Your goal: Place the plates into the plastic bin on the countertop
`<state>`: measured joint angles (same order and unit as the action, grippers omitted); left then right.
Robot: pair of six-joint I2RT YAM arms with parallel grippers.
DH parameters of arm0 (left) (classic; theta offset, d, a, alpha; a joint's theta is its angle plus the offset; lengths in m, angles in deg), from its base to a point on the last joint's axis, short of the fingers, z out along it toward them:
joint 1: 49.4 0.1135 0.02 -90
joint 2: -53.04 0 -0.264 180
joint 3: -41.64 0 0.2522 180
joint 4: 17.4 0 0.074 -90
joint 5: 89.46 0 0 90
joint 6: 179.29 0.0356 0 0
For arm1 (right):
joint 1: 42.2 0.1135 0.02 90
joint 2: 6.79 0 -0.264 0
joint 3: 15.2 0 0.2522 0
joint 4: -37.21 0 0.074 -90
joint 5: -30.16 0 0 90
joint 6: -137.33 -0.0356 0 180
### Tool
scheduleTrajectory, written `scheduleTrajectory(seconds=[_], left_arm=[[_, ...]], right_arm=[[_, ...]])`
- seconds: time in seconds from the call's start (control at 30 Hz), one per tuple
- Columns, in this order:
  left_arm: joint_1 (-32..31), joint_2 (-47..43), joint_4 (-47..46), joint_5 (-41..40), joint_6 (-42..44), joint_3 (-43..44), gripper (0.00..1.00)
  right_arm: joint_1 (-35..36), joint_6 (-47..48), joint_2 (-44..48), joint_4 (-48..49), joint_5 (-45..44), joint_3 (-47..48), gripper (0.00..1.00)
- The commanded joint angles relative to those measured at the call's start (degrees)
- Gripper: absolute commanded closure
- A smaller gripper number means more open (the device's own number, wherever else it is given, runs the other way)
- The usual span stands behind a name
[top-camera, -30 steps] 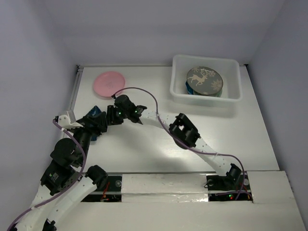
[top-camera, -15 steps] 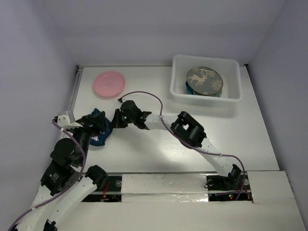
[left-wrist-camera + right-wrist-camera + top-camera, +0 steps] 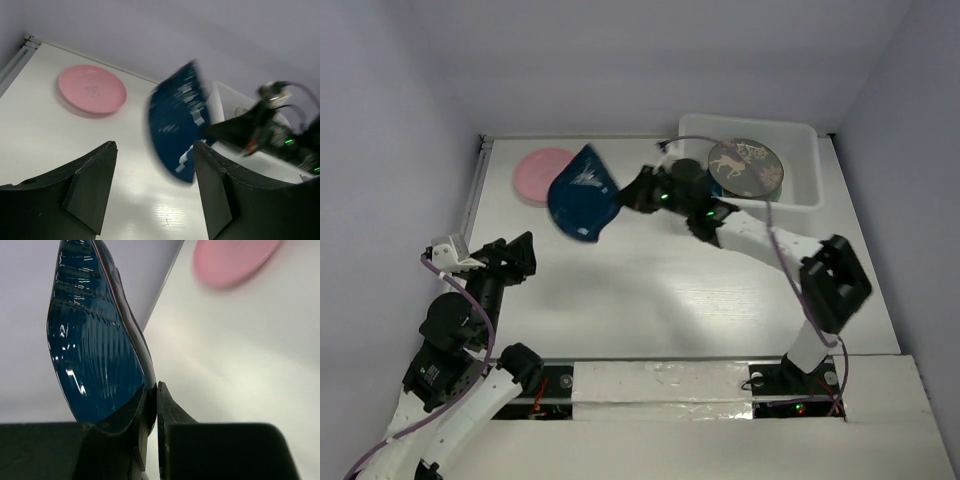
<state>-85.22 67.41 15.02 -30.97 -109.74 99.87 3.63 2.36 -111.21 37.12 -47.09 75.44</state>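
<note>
The blue plate should go onto the deer plate next, because plates stack there. I will swing my right gripper to the right in the top view over the plastic bin, then lower the plate.
My right gripper is shut on the rim of a dark teal-blue plate and holds it tilted in the air over the countertop; the grip shows close up in the right wrist view, with the glossy plate edge-on. My left gripper is open and empty, high at the left; its fingers frame the blurred plate. A pink round plate lies flat at the back left. The plastic bin holds the dark grey deer plate, stacked on others that are mostly hidden.
A metal strip runs along the left edge of the countertop. Pale walls close in the back and both sides. The right arm stretches from its base across the middle to the bin's left side. The pink plate also shows in the wrist views.
The right gripper has lifted the dark teal-blue plate from beside the left gripper and swung it up and to the right, toward the bin. The left gripper has let go and stayed high at the left.
</note>
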Motion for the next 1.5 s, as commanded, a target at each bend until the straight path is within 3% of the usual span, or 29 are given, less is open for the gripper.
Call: scheduleTrajectory(seconds=[0.0,0.2,0.43,0.9,1.03,1.1,1.27,1.3,1.37,1.47], left_arm=[[0.4,-0.4,-2.7,1.4,0.5,-0.7,0.41],[0.4,-1.1,-2.9,1.1,0.8,-0.7,0.41],[0.4,-1.0,-2.9,1.5,0.8,-0.9,0.41],[0.4,0.2,-2.9,2.0,0.8,-0.9,0.41],[0.4,0.5,-2.9,1.7,0.8,-0.9,0.41],[0.4,0.8,-2.8,1.8,0.8,-0.9,0.41],[0.9,1.0,-2.9,2.0,0.8,-0.8,0.41],[0.9,1.3,-3.0,2.2,0.7,-0.8,0.41],[0.9,1.5,-3.0,2.5,0.8,-0.8,0.41],[1.4,2.4,-3.2,2.7,0.8,-0.8,0.41]], right_arm=[[-12.1,-2.6,10.2,11.2,-1.6,-6.5,1.0],[-29.2,-2.0,22.1,6.9,-0.9,-17.4,1.0],[-45.4,-2.1,22.5,4.2,6.3,-17.7,1.0],[-52.1,0.5,7.2,-5.0,8.3,-5.0,0.98],[-53.1,1.7,4.3,-8.4,7.4,-1.9,0.93],[-53.6,2.5,3.2,-9.3,7.4,-1.2,0.82],[-53.6,3.1,2.8,-10.2,5.1,-1.9,0.74],[-53.6,3.2,3.4,-10.2,4.3,-2.4,0.61],[-53.6,3.3,3.6,-10.1,4.2,-3.0,0.59],[-53.6,3.1,6.3,-9.4,2.2,-5.1,0.45]])
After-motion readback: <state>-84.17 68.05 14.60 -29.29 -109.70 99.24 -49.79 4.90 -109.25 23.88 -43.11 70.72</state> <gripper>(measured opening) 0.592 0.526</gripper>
